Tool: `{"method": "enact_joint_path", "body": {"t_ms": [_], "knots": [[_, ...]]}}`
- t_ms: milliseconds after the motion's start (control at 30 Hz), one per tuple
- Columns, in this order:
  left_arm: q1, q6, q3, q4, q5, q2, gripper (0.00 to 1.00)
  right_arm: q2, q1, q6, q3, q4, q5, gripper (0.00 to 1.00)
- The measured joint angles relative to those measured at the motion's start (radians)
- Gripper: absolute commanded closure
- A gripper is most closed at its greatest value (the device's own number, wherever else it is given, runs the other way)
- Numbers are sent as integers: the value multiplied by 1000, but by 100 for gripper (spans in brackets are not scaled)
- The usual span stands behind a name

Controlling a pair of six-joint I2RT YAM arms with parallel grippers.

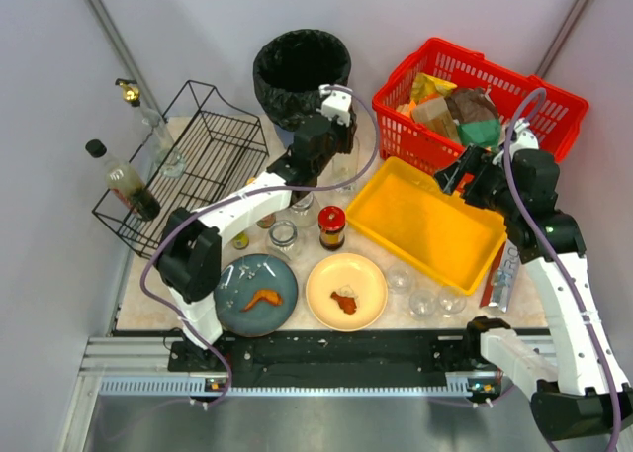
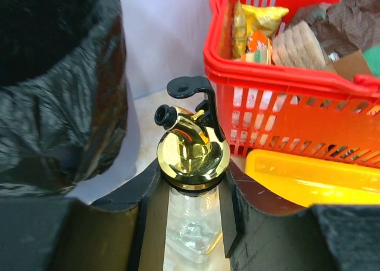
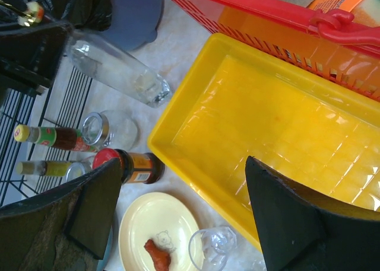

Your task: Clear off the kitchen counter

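I will next raise my left gripper, swing it to the left in the top view and lower the bottle onto the empty far end of the wire rack.
A clear glass bottle with a gold pourer top stands on the kitchen counter between the black bin and the red basket. My left gripper is shut on its neck just under the gold top, one finger pressed to each side. The right wrist view shows the same bottle upright in that grip. My right gripper hangs open and holds nothing above the back-right edge of the yellow tray.
On the counter are a blue plate and a yellow plate with food scraps, a red-capped sauce bottle, a glass jar and clear glasses. A black bin, red basket and wire rack stand behind.
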State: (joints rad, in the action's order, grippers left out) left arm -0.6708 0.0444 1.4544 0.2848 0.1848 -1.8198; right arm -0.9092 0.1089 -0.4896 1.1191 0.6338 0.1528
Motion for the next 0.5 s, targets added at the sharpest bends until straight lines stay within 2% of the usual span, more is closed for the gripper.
{"method": "enact_joint_path", "body": {"t_ms": [333, 500], "knots": [[0, -22, 139, -93, 115, 101, 100, 5, 0, 0, 0, 3, -9, 16], [10, -22, 290, -198, 211, 112, 100, 5, 0, 0, 0, 3, -18, 16]]}}
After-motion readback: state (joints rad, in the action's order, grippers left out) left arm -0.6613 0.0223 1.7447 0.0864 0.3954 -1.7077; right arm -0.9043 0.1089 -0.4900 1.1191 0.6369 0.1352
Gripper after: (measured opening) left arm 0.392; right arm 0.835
